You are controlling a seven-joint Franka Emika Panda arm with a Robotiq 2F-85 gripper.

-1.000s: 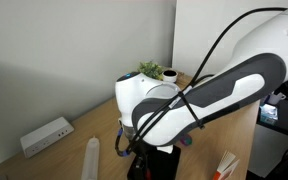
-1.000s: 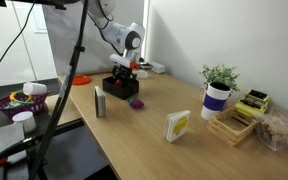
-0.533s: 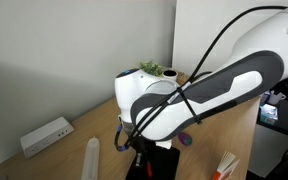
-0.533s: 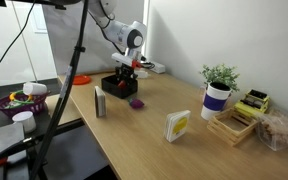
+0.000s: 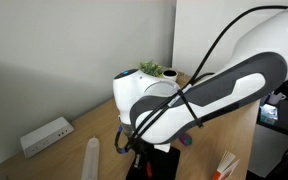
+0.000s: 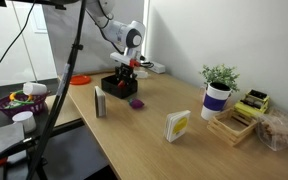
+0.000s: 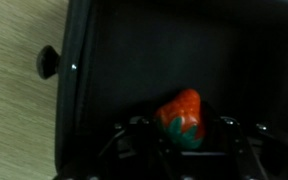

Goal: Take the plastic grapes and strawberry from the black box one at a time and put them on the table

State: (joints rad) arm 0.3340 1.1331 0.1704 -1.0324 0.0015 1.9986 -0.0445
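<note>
My gripper will next lift past the box's rim, then lower to the wood beside the grapes and let go, as the strawberry is still in the black box.
The wrist view looks down into the black box [image 7: 72,90], where the red strawberry [image 7: 180,115] with its green cap sits between the dark fingers of my gripper [image 7: 180,135]. The jaws are shut on its sides. In an exterior view the gripper [image 6: 127,72] reaches down into the black box [image 6: 117,87] near the table's [image 6: 154,135] far end. The magenta-purple grapes lie on the wood just beside the box. Past the arm, a bit of the grapes [image 5: 185,139] shows in an exterior view.
A white socket device [image 5: 46,135] and a pale upright cylinder [image 5: 92,155] stand near the box. Further along the table are a card with a yellow picture [image 6: 177,125], a potted plant [image 6: 218,90] and a wooden tray [image 6: 234,125].
The jaws have closed in on the strawberry inside the box. The arm has barely moved.
</note>
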